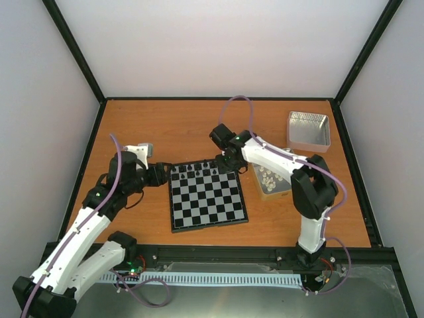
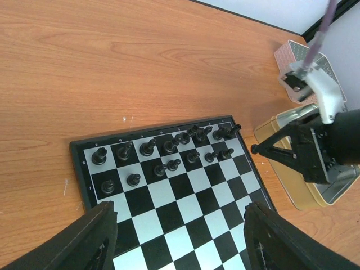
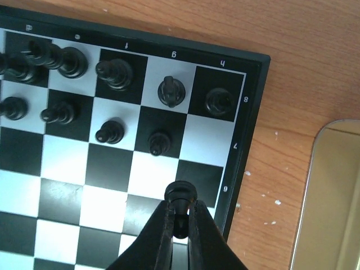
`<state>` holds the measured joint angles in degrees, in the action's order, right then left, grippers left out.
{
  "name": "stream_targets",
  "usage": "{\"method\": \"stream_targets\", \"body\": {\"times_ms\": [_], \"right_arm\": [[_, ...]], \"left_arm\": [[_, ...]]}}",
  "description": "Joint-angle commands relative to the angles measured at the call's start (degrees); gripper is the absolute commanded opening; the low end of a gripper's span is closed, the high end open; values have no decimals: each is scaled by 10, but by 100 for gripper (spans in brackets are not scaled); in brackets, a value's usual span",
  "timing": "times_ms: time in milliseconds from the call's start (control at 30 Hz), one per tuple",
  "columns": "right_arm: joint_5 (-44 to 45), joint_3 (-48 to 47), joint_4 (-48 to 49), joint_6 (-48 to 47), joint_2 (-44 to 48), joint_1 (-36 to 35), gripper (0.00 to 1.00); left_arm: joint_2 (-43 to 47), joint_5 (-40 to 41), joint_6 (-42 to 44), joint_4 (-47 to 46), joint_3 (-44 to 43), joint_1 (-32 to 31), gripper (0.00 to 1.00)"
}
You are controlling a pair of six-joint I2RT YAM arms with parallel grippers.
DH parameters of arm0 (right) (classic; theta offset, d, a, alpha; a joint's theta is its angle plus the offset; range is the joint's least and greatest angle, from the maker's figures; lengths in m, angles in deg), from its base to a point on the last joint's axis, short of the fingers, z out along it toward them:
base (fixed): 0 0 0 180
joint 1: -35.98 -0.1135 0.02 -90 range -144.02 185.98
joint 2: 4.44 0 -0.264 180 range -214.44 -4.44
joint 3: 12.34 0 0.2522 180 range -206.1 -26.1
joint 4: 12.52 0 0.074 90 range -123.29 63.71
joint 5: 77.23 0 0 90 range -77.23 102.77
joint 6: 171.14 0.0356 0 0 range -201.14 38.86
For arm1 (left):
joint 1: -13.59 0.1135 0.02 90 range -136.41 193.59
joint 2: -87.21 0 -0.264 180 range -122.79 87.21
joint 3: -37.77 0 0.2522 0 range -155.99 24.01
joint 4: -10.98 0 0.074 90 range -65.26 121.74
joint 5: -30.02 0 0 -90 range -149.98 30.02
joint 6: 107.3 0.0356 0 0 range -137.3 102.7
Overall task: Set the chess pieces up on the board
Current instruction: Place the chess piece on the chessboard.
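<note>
My right gripper next lowers the black pawn onto the white square before the corner piece, since that square is empty at the pawn row's end.
The board (image 1: 218,209) lies in the middle of the table. Several black chess pieces (image 1: 199,169) stand in two rows along its far edge; they also show in the left wrist view (image 2: 147,147) and the right wrist view (image 3: 115,74). My right gripper (image 3: 180,212) is shut on a black pawn (image 3: 180,193), held over the board's far right corner (image 3: 256,112). From above it sits at that corner (image 1: 225,164). My left gripper (image 2: 180,236) is open and empty, its fingers (image 2: 84,242) spread over the board (image 2: 185,225), at the board's far left corner (image 1: 162,174).
A shallow tin (image 1: 279,190) holding cream-white pieces stands just right of the board; its rim shows in the right wrist view (image 3: 332,197) and the left wrist view (image 2: 304,194). An empty metal tin (image 1: 308,130) sits at the back right.
</note>
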<state>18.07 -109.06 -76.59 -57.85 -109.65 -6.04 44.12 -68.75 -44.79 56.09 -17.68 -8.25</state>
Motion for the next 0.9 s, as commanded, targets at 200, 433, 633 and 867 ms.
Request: {"method": "stream_targets", "body": {"times_ms": [200,433,633,867], "right_arm": [[25,-66,-56,-13,-81,14,3],[23,-83,-53,-18,-109,19,3],[18,-82,-46,-22,-124,24,4],[20,-84,-39,-23,-134,26,6]], "left_arm": [[20,7,19,-12,14,2,64],[15,7,19,-13,17,2,64],[14,13,17,-13,18,2,64],[7,21,16,-11,17,2,64]]}}
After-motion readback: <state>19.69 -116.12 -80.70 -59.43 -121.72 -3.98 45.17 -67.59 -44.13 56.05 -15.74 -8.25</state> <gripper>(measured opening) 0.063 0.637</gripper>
